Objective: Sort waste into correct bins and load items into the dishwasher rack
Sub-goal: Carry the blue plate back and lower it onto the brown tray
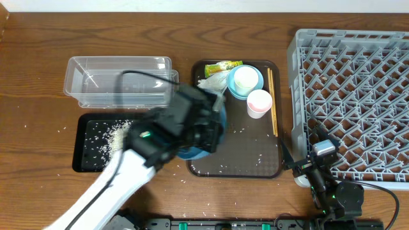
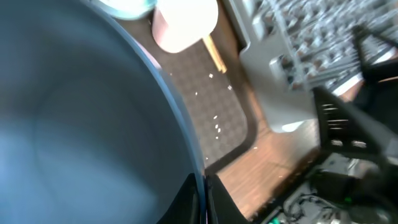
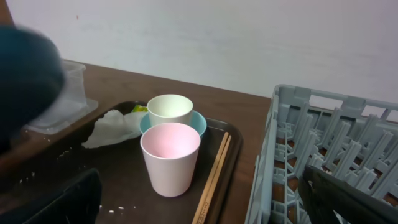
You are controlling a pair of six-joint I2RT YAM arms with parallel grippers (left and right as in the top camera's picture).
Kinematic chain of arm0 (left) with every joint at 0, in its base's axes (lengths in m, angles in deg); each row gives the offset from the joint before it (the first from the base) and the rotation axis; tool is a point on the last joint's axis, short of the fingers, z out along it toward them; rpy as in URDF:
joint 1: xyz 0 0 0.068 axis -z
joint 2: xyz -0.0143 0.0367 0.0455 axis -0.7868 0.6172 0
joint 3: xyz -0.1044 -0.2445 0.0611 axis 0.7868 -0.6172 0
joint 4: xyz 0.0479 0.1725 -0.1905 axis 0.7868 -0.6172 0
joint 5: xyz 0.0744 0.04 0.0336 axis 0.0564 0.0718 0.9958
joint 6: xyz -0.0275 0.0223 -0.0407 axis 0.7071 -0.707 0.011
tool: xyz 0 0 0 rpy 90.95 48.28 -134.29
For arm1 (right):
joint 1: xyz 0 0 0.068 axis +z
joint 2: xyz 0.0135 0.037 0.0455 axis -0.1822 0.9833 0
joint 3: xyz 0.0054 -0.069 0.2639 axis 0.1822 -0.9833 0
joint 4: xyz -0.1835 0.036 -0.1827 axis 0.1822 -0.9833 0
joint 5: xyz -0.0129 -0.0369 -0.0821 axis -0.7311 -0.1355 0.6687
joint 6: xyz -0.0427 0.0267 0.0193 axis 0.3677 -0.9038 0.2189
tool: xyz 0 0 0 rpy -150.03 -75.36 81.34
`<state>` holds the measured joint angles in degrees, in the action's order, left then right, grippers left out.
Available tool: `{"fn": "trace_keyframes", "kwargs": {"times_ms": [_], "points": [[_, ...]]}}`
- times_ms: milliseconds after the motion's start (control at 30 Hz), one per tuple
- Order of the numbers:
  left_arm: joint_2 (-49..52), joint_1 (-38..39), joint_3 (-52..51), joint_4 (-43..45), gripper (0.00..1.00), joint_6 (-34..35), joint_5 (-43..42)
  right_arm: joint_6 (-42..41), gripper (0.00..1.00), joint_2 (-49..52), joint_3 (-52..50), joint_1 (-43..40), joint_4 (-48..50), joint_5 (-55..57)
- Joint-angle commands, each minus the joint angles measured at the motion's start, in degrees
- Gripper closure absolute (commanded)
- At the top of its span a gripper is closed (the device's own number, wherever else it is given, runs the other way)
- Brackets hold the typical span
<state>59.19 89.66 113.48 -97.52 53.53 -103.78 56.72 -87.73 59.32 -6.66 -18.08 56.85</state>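
The left gripper lowers the dish [image 1: 192,153] toward the chopsticks' side next, onto the near part of the brown tray.
My left gripper [image 2: 204,200] is shut on the rim of the large blue dish [image 2: 74,112], holding it tilted over the left edge of the brown tray; from overhead the arm hides most of the dish [image 1: 192,153]. Rice [image 1: 118,134] lies in the black tray [image 1: 89,160], beside the clear tub [image 1: 118,80]. The pink cup [image 3: 170,158], the white cup [image 3: 169,111] inside the light-blue bowl [image 3: 200,123], the napkin [image 3: 115,127], the wrapper [image 1: 223,66] and the chopsticks [image 3: 214,171] are on the brown tray. My right gripper [image 3: 205,205] is open, raised between tray and grey rack [image 1: 351,96].
The brown serving tray [image 1: 236,160] holds scattered rice grains. More grains dot the wooden table in front of it. The rack's raised wall [image 3: 267,162] stands close on the right of the chopsticks.
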Motion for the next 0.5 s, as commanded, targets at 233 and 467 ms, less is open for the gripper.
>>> {"fn": "trace_keyframes", "kwargs": {"times_ms": [233,467], "points": [[11.47,7.54,1.22,5.46,0.94,0.68,4.5,-0.13,0.01,-0.31,-0.09,1.49,-0.24,0.15],[13.86,9.18,0.96,9.68,0.94,0.68,4.96,-0.13,0.01,-0.31,-0.09,1.49,-0.24,0.15]]}}
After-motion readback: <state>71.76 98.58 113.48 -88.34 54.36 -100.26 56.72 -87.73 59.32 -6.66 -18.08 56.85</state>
